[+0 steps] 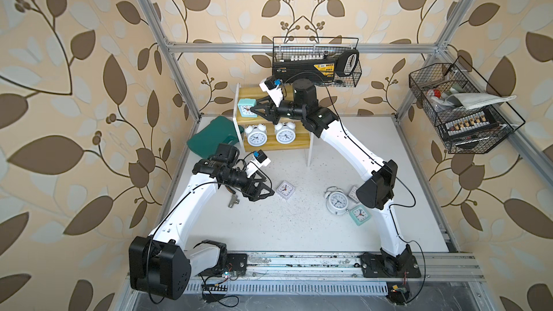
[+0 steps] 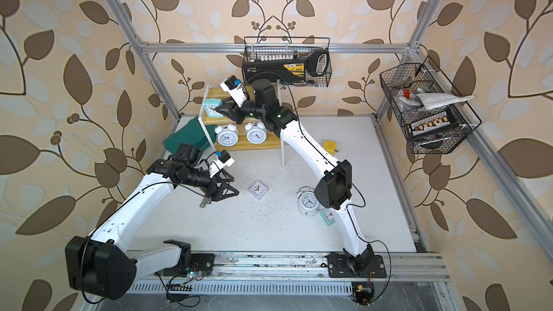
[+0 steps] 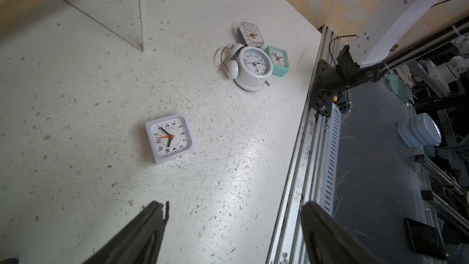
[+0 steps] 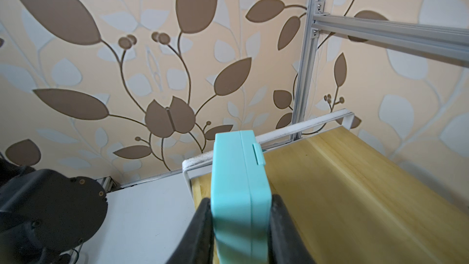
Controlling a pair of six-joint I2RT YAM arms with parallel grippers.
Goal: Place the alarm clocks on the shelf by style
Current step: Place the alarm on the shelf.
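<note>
My right gripper eases slightly outward next, sets the mint-green clock's base there and releases it. The upper board's end (image 1: 247, 119) (image 4: 203, 183) by the white frame is bare wood.
My right gripper (image 4: 241, 201) is shut on a mint-green square alarm clock (image 4: 238, 186), holding it upright at the left end of the shelf's upper board (image 1: 248, 92). Two white twin-bell clocks (image 1: 255, 136) (image 1: 285, 134) stand on the lower board. A pale lilac square clock (image 3: 169, 138) lies face up on the table, just ahead of my open, empty left gripper (image 3: 233, 205). Further right lie a white twin-bell clock (image 3: 251, 68), a second mint-green clock (image 3: 278, 59) and a greyish square clock (image 3: 251, 34), close together beside the right arm.
A teal plastic case (image 1: 209, 139) leans at the shelf's left side. A small metal fitting (image 1: 233, 201) lies under the left wrist. A yellow cube (image 2: 330, 146) sits behind the right arm. Black wire baskets (image 1: 314, 61) (image 1: 460, 109) hang on the frame.
</note>
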